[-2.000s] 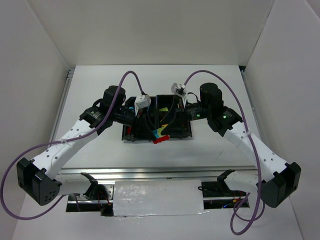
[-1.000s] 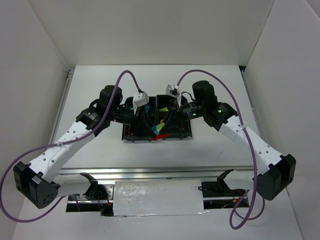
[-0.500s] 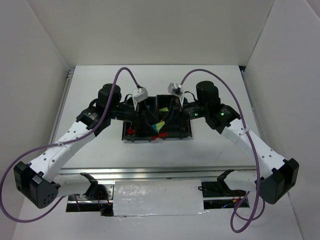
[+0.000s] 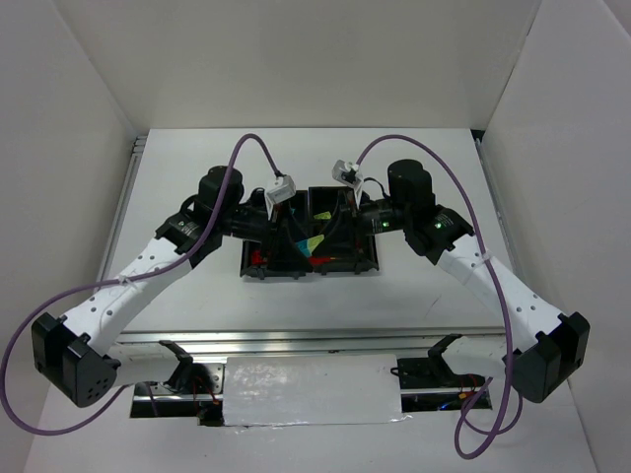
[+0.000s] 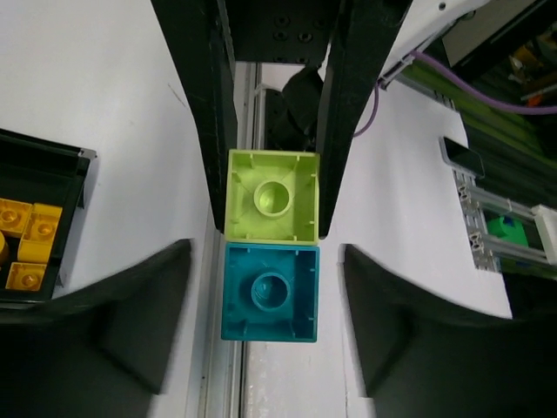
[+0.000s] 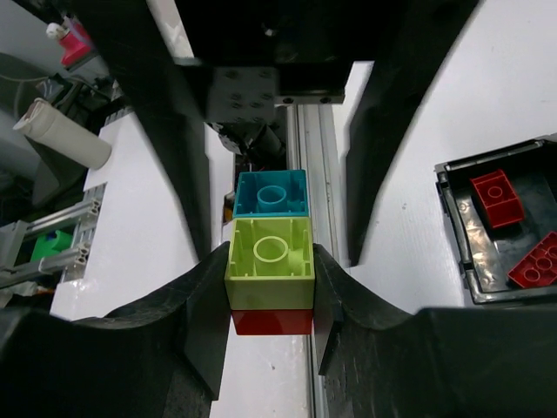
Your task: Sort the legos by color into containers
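I will next swing my right gripper outward and tip it downward over the section of the tray holding a lime green brick (image 4: pixel 326 206), then let go of the matching brick, because that section is outward and below.
A joined stack of legos hangs over the black tray (image 4: pixel 367 264), lime green (image 6: pixel 269 250) on red (image 6: pixel 271 322) with cyan-blue (image 6: pixel 271 193) beyond. My right gripper (image 6: pixel 270 277) is shut on the lime green brick's sides. In the left wrist view the cyan brick (image 5: pixel 269 293) sits between my left gripper's (image 5: pixel 265 270) fingers (image 5: pixel 148 305) with a clear gap on each side, so that gripper is open; the lime brick (image 5: pixel 271 196) is behind it. In the top view the stack (image 4: pixel 314 243) shows between both grippers.
One container holds yellow-orange bricks (image 5: pixel 26 244) and another holds red bricks (image 6: pixel 498 198). An aluminium rail (image 4: pixel 315 340) runs along the table's near edge. White walls close in the table on three sides.
Both grippers and the joined bricks have drifted from the tray's near edge toward its middle. My left gripper is now closing round the cyan brick.
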